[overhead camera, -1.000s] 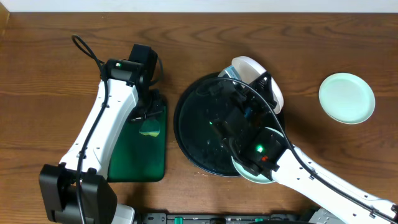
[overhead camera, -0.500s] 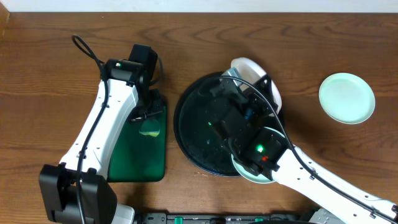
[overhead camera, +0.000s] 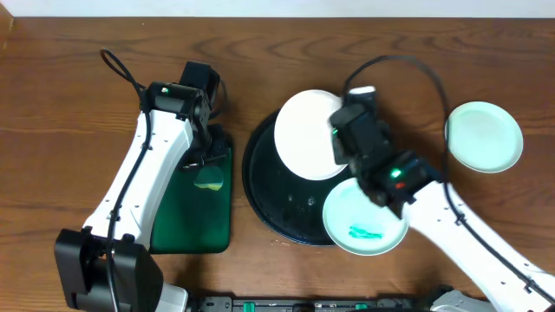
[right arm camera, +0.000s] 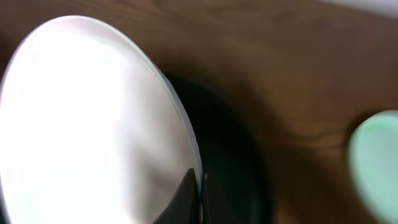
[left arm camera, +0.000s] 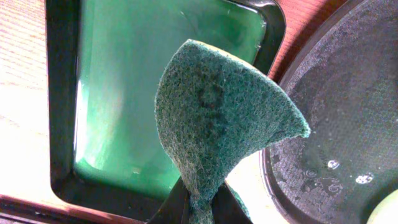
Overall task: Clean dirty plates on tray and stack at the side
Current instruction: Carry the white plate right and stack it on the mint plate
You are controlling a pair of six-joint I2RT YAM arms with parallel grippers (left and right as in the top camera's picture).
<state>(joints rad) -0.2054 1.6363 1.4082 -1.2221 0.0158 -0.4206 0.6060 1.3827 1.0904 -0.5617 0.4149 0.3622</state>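
The right gripper moves toward the right in the overhead view next, lowers the white plate (overhead camera: 305, 134) onto the second mint plate (overhead camera: 486, 137) and releases, because that one already lies aside.
My right gripper (overhead camera: 336, 143) is shut on the right edge of the white plate (overhead camera: 305, 134), holding it over the far part of the black tray (overhead camera: 269, 195). In the right wrist view its jaws pinch the rim of the white plate (right arm camera: 93, 124). A mint plate (overhead camera: 364, 217) with a teal smear lies on the tray's near right rim. A second mint plate (overhead camera: 484, 136) rests on the table at the right. My left gripper (left arm camera: 202, 208) is shut on a green scouring sponge (left arm camera: 217, 118), held above the green rectangular tray (left arm camera: 137, 74).
The green rectangular tray (overhead camera: 186, 212) lies just left of the black tray, whose wet surface (left arm camera: 348, 112) shows droplets. The left arm (overhead camera: 143, 178) stretches across the table's left side. The right arm (overhead camera: 460, 230) runs from the near right corner.
My right arm has swung back toward the right and brought the white plate down over the tray. The smeared mint plate is now uncovered. The left arm has stayed still.
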